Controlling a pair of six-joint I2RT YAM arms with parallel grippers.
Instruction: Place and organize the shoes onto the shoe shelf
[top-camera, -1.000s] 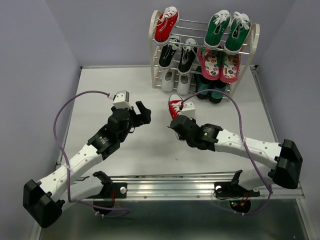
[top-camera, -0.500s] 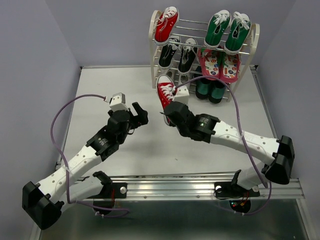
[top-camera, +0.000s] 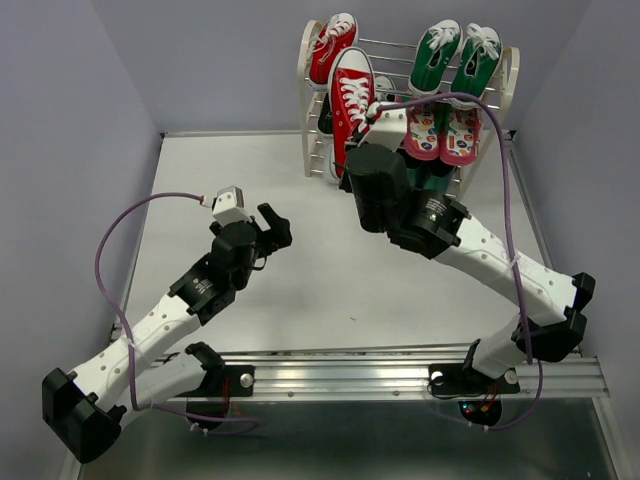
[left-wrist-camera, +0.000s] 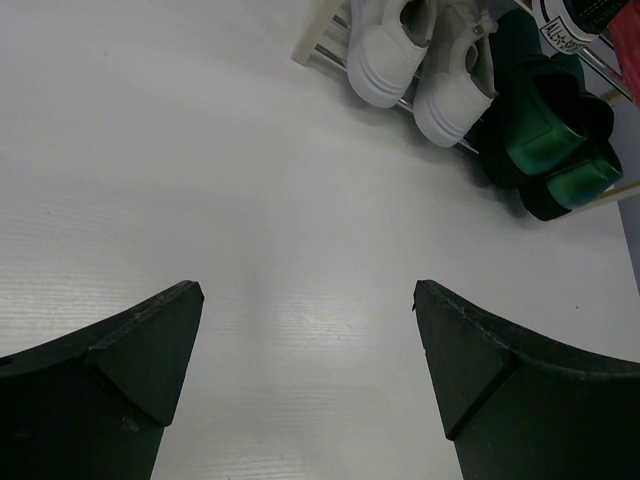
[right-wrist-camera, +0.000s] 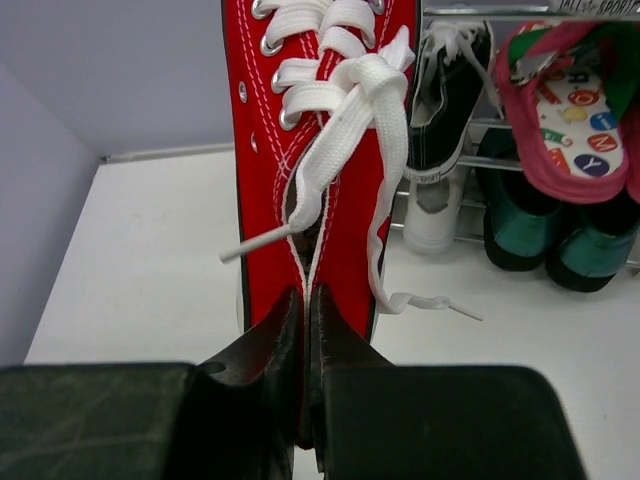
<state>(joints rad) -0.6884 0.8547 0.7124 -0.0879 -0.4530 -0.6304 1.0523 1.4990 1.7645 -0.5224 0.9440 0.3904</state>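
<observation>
My right gripper should carry the sneaker outward and let go of it in the bare gap on the top level of the shelf, next to its red mate.
My right gripper (top-camera: 360, 160) is shut on the heel of a red sneaker (top-camera: 350, 100) with white laces and holds it in the air in front of the shoe shelf (top-camera: 508, 70); it fills the right wrist view (right-wrist-camera: 320, 150), jaws pinching its heel edge. Its mate, another red sneaker (top-camera: 330, 45), stands on the top tier at the left. Black sneakers (right-wrist-camera: 445, 100) sit on the middle tier, white sneakers (left-wrist-camera: 400, 50) on the bottom tier. My left gripper (top-camera: 272, 228) is open and empty over bare table (left-wrist-camera: 250, 200).
Green sneakers (top-camera: 460, 60) stand on the top tier at the right, pink patterned slippers (top-camera: 440, 130) below them, dark green boots (left-wrist-camera: 550, 150) at the bottom right. Purple cables loop over both arms. Walls enclose the table on three sides.
My right gripper has lifted the red sneaker off the table and carried it up and back toward the shelf's left side. The left gripper has drawn back slightly, still open.
</observation>
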